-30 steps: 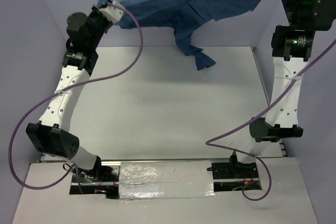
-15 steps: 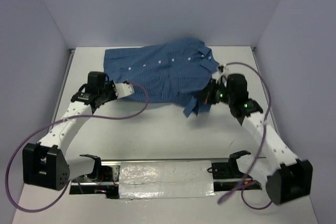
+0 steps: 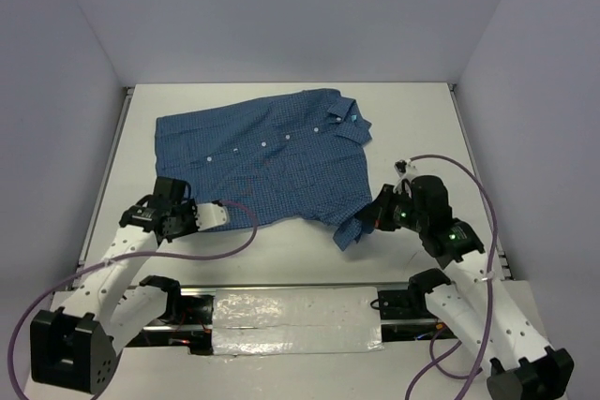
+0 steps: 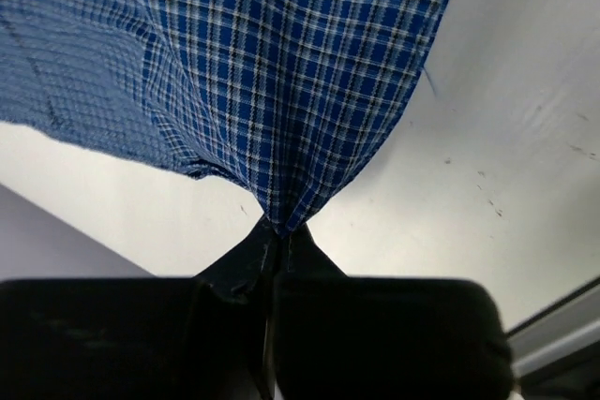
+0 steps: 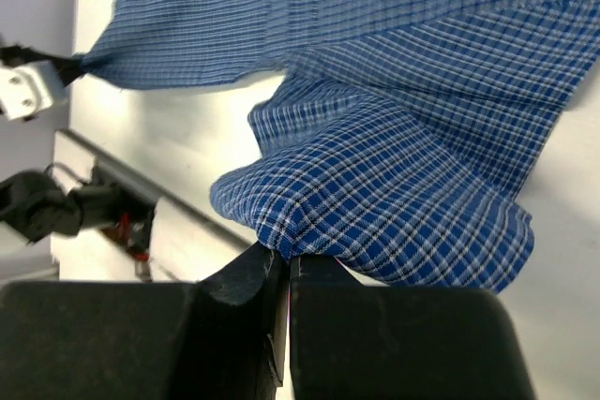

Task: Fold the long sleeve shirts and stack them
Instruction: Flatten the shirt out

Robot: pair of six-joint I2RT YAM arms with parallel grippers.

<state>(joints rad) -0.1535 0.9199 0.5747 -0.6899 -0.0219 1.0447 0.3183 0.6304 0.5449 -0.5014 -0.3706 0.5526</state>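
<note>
Next, my left gripper draws the pinched cloth back and releases it on the bare near tabletop, since that open space lies back of the gripper.
The long sleeve shirt, blue and finely checked, lies spread front-up on the white table, its collar at the far right and its white buttons showing. My left gripper is low at the shirt's near left edge; in the left wrist view its jaws are shut on a pinch of the cloth. My right gripper is at the near right corner, shut on a bunched fold that hangs over its fingertips. The sleeves are hidden.
The table has grey walls on the left, back and right. A silver taped strip runs along the near edge between the arm bases. Purple cables loop from both arms.
The shirt hung high in the air at the back a second ago. Both arms have come down and drawn toward the near edge, laying it flat on the table.
</note>
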